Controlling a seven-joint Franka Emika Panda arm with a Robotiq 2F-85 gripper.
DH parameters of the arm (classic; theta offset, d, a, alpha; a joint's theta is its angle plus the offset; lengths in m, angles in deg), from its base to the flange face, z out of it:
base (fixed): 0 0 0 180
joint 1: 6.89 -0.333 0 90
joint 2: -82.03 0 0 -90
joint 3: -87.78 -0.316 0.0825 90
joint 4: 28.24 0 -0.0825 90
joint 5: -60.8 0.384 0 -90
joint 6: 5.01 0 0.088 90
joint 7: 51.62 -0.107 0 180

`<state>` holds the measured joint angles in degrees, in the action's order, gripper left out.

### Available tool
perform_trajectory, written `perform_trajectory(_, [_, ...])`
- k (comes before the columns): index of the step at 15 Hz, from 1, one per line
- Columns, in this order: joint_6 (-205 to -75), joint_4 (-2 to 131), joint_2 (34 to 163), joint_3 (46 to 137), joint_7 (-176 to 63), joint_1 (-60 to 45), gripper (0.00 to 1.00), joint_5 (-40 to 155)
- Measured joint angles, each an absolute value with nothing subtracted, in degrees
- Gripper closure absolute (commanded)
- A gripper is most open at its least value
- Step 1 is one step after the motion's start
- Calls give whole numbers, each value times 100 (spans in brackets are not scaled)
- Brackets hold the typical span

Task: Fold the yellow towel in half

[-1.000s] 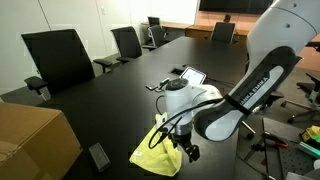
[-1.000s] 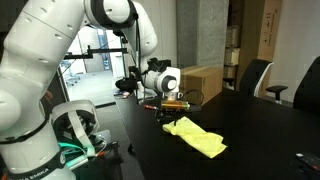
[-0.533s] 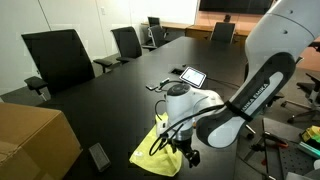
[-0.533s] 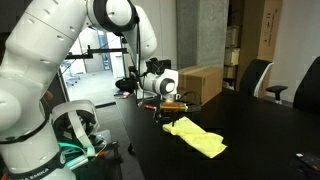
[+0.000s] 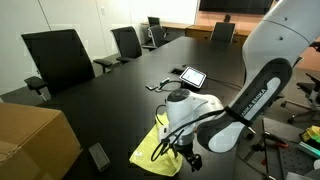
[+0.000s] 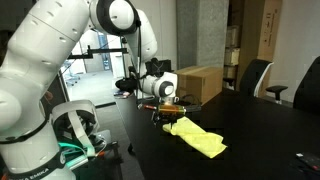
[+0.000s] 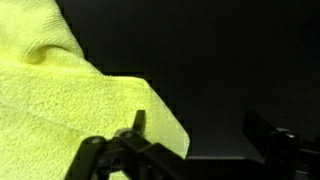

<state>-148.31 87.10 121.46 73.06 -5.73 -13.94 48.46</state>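
The folded corner (image 7: 168, 128) already reaches past one finger into the open gap with its tip, so my gripper needs to close on it next and then lift the towel's end.
The yellow towel (image 5: 150, 150) lies crumpled and partly doubled over on the black table, near its front edge; it also shows in an exterior view (image 6: 200, 137). My gripper (image 5: 187, 157) is low at the towel's end, also seen in an exterior view (image 6: 168, 113). In the wrist view the towel (image 7: 60, 110) fills the left side, with a folded corner reaching toward the middle. The gripper (image 7: 197, 125) is open: one finger (image 7: 138, 122) is over the towel's corner and the opposite finger (image 7: 258, 128) is over bare table. Nothing is held between them.
A small tablet (image 5: 193, 76) lies on the table beyond the arm. A cardboard box (image 5: 30, 140) stands at the near corner and shows in an exterior view (image 6: 200, 85). Office chairs (image 5: 55, 55) line the table's far side. A small dark object (image 5: 99, 156) sits near the box.
The arm has shifted slightly and the gripper has sunk a little at the towel's end. The towel looks unmoved.
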Motion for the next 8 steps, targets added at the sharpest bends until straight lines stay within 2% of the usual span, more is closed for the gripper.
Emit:
perform_trajectory(2, [-14831,8704,12144,7286,-577,-1395,0,4847])
perform_trajectory(3, [-14831,8700,12143,7276,-579,-1395,17,4848])
perform_trajectory(4, [-14830,8697,12143,7270,-582,-1395,27,4849])
perform_trajectory(8, [-14825,8688,12138,7264,-607,-1395,58,4850])
